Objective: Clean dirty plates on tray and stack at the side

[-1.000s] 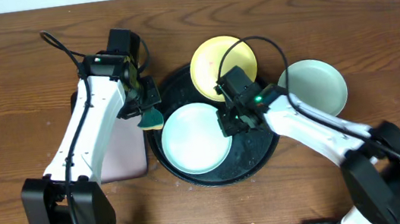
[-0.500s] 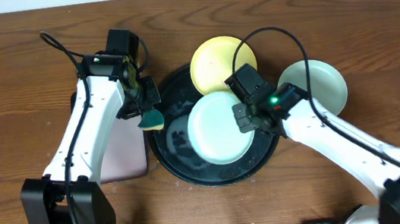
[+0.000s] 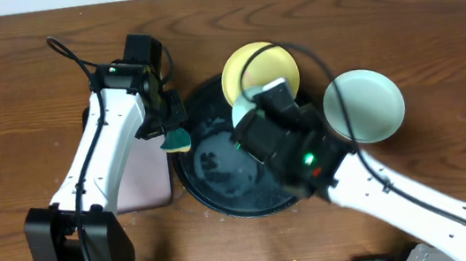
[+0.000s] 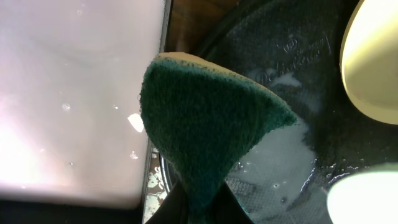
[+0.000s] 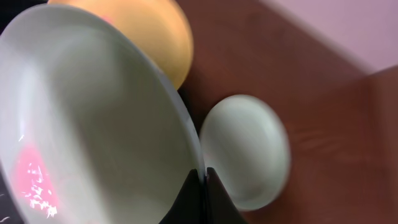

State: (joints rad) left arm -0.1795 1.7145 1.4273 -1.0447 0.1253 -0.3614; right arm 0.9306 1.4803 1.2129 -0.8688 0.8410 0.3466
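My right gripper will next move back and down to lay the aqua plate on the tray's wet bottom and let go of the plate's rim, since that bottom is bare.
My right gripper (image 5: 201, 177) is shut on the rim of a pale aqua plate (image 5: 93, 124) and holds it tilted in the air above the black tray (image 3: 221, 181). In the overhead view the right arm hides most of that plate; only a sliver (image 3: 241, 103) shows. The yellow plate (image 3: 259, 67) rests on the tray's far rim. A second aqua plate (image 3: 364, 105) lies on the table to the right of the tray. My left gripper (image 4: 202, 211) is shut on a green sponge (image 4: 205, 124) over the tray's left edge. The tray floor (image 4: 280, 62) is wet and soapy.
A rectangular tray with a pale pink inside (image 3: 145, 172) lies just left of the black tray, under the left arm. It also shows in the left wrist view (image 4: 74, 93). Bare wooden table (image 3: 16, 104) lies all around.
The right gripper has lifted the aqua plate off the tray floor, raised it toward the camera and tilted it on edge. The left arm and sponge have not moved.
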